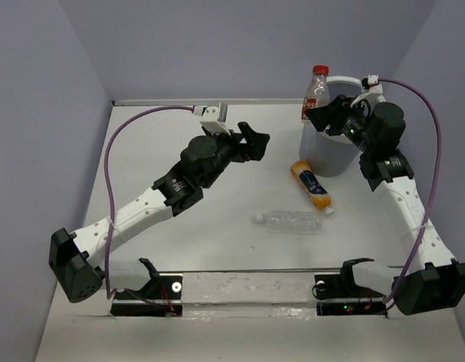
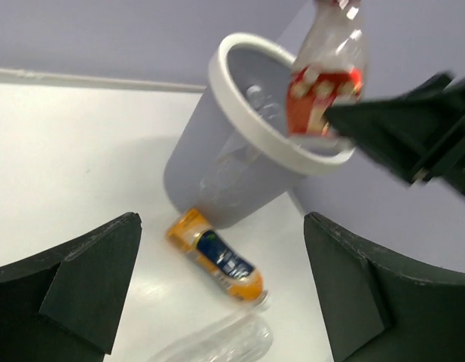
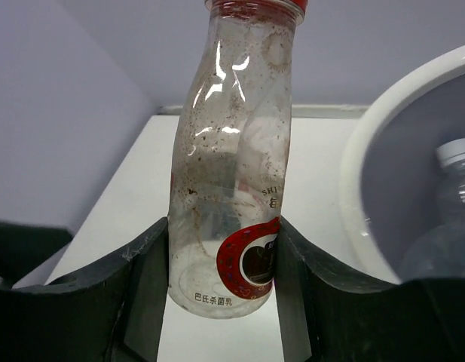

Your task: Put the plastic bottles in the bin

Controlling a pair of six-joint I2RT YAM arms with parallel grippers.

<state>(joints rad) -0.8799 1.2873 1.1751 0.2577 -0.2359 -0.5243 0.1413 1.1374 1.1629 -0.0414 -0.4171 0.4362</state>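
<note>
My left gripper will next move down and back, tilting toward the tabletop, onto the clear bottle's end with the cap, because that end is away from the orange bottle.
My right gripper is shut on the red-capped clear bottle, holding it upright over the left rim of the pale grey bin. In the right wrist view the bottle sits between my fingers, with the bin's white rim to the right and a clear bottle inside. The orange bottle with a blue label lies on the table by the bin. A clear bottle lies nearer. My left gripper is open and empty, left of the bin, facing the orange bottle.
The white table is walled at the back and both sides by lilac panels. A transparent strip with two black mounts runs along the near edge. Purple cables loop off both arms.
</note>
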